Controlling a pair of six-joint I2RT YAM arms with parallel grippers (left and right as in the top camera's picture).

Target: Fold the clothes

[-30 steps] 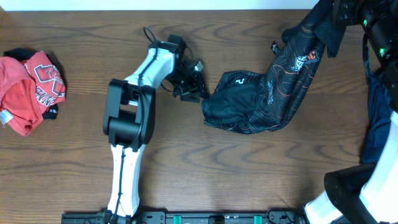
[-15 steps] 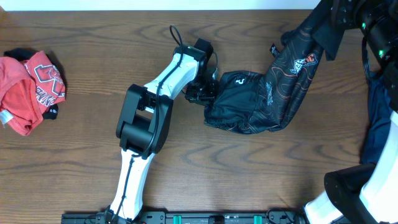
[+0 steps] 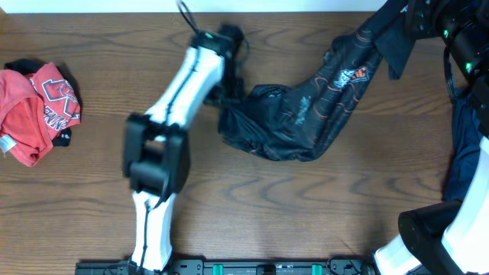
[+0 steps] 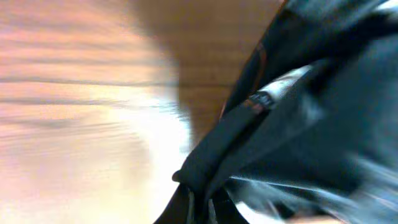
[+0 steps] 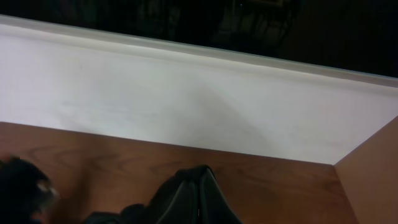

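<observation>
My left gripper will lift toward the red garment, then go down and let go of the jersey [image 3: 306, 114] over bare tabletop, because that is to its left in the overhead view.
The black jersey [image 3: 306, 114] with thin orange lines and white logos lies stretched from the table's middle toward the back right corner. My left gripper [image 3: 231, 96] is shut on its left edge; the blurred left wrist view shows black cloth [image 4: 292, 124] pinched between the fingers [image 4: 200, 208]. My right gripper [image 3: 409, 23] is lifted at the back right corner, shut on the jersey's other end. In the right wrist view a bunch of black fabric [image 5: 196, 193] sits in the closed jaws.
A crumpled red garment [image 3: 34, 107] with white lettering lies at the left edge. A dark blue garment [image 3: 464, 153] lies on the table at the right edge. A white wall [image 5: 186, 106] runs behind the table's back edge.
My left gripper closed on the jersey's left edge and dragged it left and toward the back. The jersey is now pulled out longer between both grippers.
</observation>
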